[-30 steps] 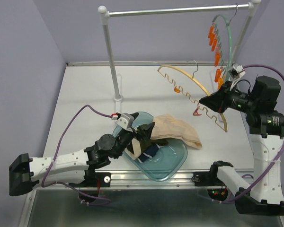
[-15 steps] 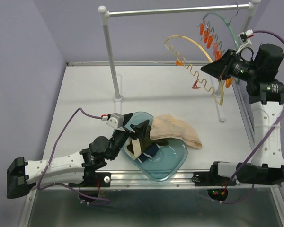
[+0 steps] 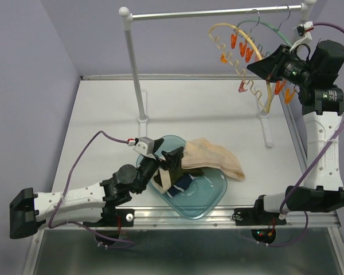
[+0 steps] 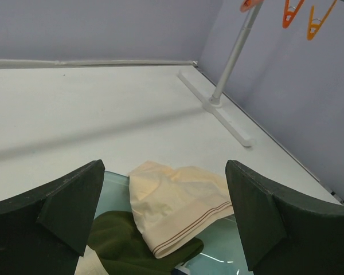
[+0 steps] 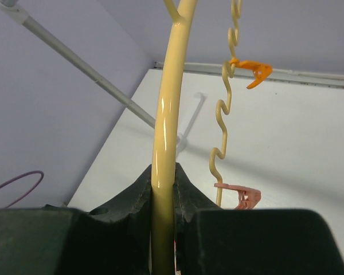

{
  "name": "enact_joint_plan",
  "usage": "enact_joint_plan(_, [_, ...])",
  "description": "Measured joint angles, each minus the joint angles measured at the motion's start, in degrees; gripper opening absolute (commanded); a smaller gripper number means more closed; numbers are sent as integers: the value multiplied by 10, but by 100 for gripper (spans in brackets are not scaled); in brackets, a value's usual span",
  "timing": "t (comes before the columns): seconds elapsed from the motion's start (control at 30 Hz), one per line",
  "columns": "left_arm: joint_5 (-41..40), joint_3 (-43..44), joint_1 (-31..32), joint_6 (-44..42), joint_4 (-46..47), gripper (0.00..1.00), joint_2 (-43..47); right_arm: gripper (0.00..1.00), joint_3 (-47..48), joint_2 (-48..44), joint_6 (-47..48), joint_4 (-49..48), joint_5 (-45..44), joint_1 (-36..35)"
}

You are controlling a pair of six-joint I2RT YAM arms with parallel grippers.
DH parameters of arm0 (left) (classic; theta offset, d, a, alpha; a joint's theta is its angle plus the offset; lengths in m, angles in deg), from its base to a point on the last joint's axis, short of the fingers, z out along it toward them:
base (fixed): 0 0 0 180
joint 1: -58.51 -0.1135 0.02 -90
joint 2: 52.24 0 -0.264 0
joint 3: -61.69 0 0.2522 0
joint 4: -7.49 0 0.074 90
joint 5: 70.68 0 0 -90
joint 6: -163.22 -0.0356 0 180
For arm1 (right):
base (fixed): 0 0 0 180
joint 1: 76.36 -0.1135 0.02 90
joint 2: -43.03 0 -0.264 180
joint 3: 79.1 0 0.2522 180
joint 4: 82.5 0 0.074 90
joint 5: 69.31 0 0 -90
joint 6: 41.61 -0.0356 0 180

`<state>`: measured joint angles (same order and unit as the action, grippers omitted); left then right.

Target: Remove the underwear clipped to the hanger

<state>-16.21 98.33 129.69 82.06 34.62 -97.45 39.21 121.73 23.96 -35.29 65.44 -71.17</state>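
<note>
My right gripper eases the yellow hanger outward toward the bar next and opens off its arm, since it carries only clips and its hook is at the bar.
The beige underwear (image 3: 213,157) lies over the rim of a teal basin (image 3: 212,195), with the olive one (image 3: 196,171) and the navy one (image 3: 182,184) under it. In the left wrist view the beige piece (image 4: 178,203) and the olive piece (image 4: 126,243) lie between my open fingers. My left gripper (image 3: 167,163) is open over the basin's left side. My right gripper (image 3: 269,64) is shut on the yellow hanger (image 3: 247,63) and holds it up by the rail (image 3: 218,12). Its arm (image 5: 165,143) runs between the closed jaws. The hanger carries no garment, only orange clips (image 3: 236,41).
A green hanger (image 3: 275,28) with orange clips (image 3: 282,89) hangs at the rail's right end. The rack's left post (image 3: 133,63) and right base foot (image 3: 266,129) stand on the white table. A table wall runs along the right edge (image 4: 275,137).
My right gripper has lifted the yellow hanger up and back toward the rail, beside the green hanger. My left gripper has stayed over the basin, shifting only slightly.
</note>
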Motion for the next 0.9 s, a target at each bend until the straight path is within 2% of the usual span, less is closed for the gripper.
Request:
enact_joint_plan(0.2, [6, 0, 0, -7, 0, 99, -9, 0, 7, 0, 4, -19, -16, 0])
enact_joint_plan(0.43, [31, 17, 0, -38, -5, 99, -46, 1, 50, 42, 0, -37, -41, 0])
enact_joint_plan(0.63, [75, 56, -5, -70, -14, 99, -89, 10, 47, 59, 3, -39, -52, 0])
enact_joint_plan(0.7, [98, 66, -8, -84, -17, 99, -103, 19, 37, 53, 10, -40, -53, 0])
enact_joint_plan(0.9, [168, 104, -13, -122, -33, 99, -144, 32, 17, 36, 36, -41, -56, 0])
